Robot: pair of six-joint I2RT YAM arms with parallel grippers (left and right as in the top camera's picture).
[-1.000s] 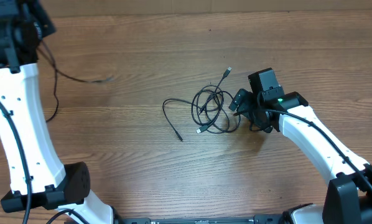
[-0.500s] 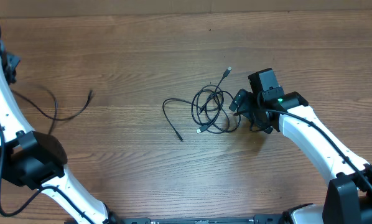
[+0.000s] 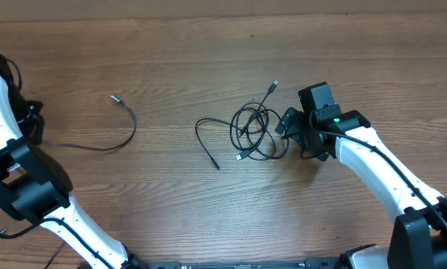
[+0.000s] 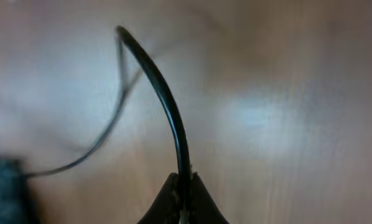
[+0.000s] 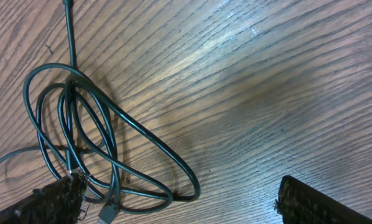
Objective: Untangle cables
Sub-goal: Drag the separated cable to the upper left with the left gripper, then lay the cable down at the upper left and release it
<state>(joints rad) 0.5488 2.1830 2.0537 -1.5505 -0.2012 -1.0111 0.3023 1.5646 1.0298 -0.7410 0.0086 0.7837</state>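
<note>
The bare wood by the table's far edge is clear of the bundle, so the robot's left gripper needs to move outward to it and release the cable.
A knotted bundle of thin black cables point(image 3: 255, 133) lies right of the table's centre. One strand trails left to a plug point(image 3: 216, 166), and another ends in a silvery tip point(image 3: 275, 84). A separate black cable point(image 3: 126, 134) curves across the left side. My left gripper point(image 4: 183, 182) is shut on that cable point(image 4: 167, 106), which arcs up out of the jaws. My right gripper point(image 5: 186, 208) stands open and low at the bundle's right edge point(image 3: 292, 131). The bundle's loops point(image 5: 80, 137) lie between its fingers point(image 5: 52, 202).
Bare wooden table surrounds the cables. The left arm's white links point(image 3: 29, 187) fill the near left corner. The right arm point(image 3: 380, 172) reaches in from the near right.
The left arm has swung down and back at the far left, dragging the separate cable so its free tip now lies slightly farther left. The right arm and the bundle have not moved.
</note>
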